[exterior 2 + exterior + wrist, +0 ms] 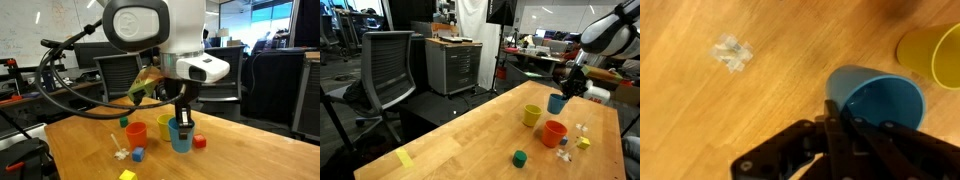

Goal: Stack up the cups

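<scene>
The robot's gripper needs to lift the blue cup, bring it over the yellow cup's opening [533, 108] [950, 58] and lower it inside to let go, since the yellow cup is standing upright.
My gripper [566, 91] is shut on the rim of the blue cup [557, 103], which is held upright in the air above the wooden table. In the wrist view the fingers [837, 118] pinch the blue cup's [880, 100] near wall, one inside and one outside. The yellow cup [531, 115] stands upright beside it and shows at the wrist view's right edge [936, 55]. The orange-red cup [554, 132] stands upright in front of both. In an exterior view the blue cup [181, 136] is held up off the table in the gripper, and the yellow cup [164, 126] and orange-red cup [137, 131] sit on the table nearby.
A small green, roughly cylindrical block [520, 158] and tiny blue and yellow blocks [583, 142] lie near the cups. A red block [199, 142] and a clear plastic piece [733, 52] also lie on the table [460, 145]. An office chair [386, 70] stands beyond the table edge.
</scene>
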